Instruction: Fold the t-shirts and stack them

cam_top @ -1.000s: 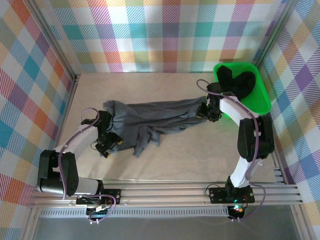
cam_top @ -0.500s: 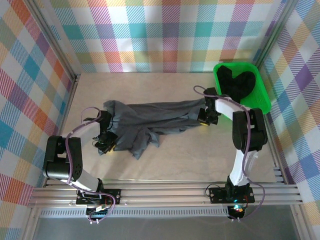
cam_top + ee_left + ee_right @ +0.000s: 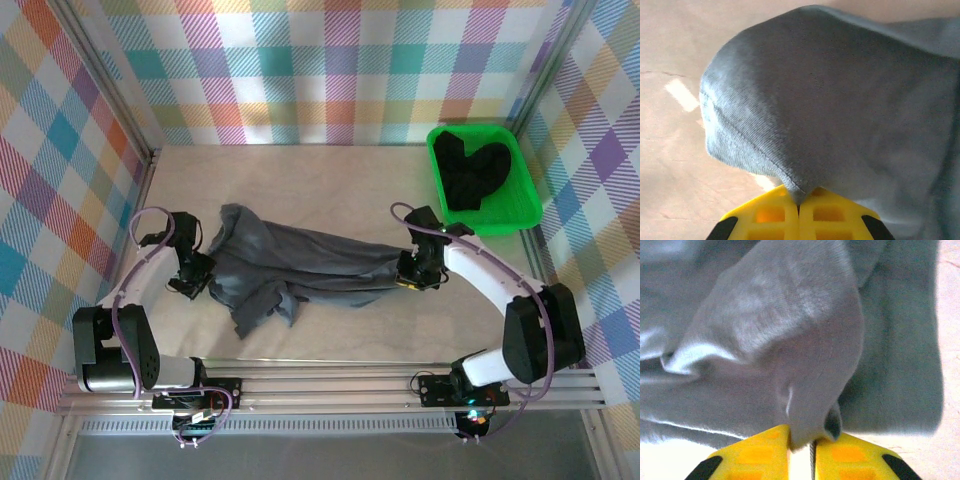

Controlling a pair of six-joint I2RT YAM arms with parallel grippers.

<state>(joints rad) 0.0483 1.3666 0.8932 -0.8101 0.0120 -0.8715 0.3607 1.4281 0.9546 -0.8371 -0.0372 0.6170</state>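
I need to lift the stitched hem outward with my left gripper next, over bare table behind the crumpled shirt (image 3: 228, 166), so the folds spread. I will release the hem there.
A slate grey t-shirt (image 3: 300, 255) lies crumpled and stretched sideways across the middle of the table. My left gripper (image 3: 192, 275) is at the shirt's left end, and in the left wrist view my left gripper (image 3: 799, 200) is shut on a stitched hem of the grey t-shirt (image 3: 840, 100). At the shirt's right end is my right gripper (image 3: 412, 272); in the right wrist view my right gripper (image 3: 810, 440) pinches a fold of the grey t-shirt (image 3: 790, 315) between nearly closed yellow fingers. Black t-shirts (image 3: 475, 175) lie bunched in the tray.
The bright green tray (image 3: 530, 195) stands at the back right corner beside the plaid wall. Bare wooden table (image 3: 330, 180) stretches behind the grey shirt and in front of it up to the aluminium rail (image 3: 330, 385) at the near edge.
Both grippers have shut on the grey shirt. The left gripper moved left and back, the right gripper moved toward the near edge, and the shirt's right end is drawn toward the near edge with it.
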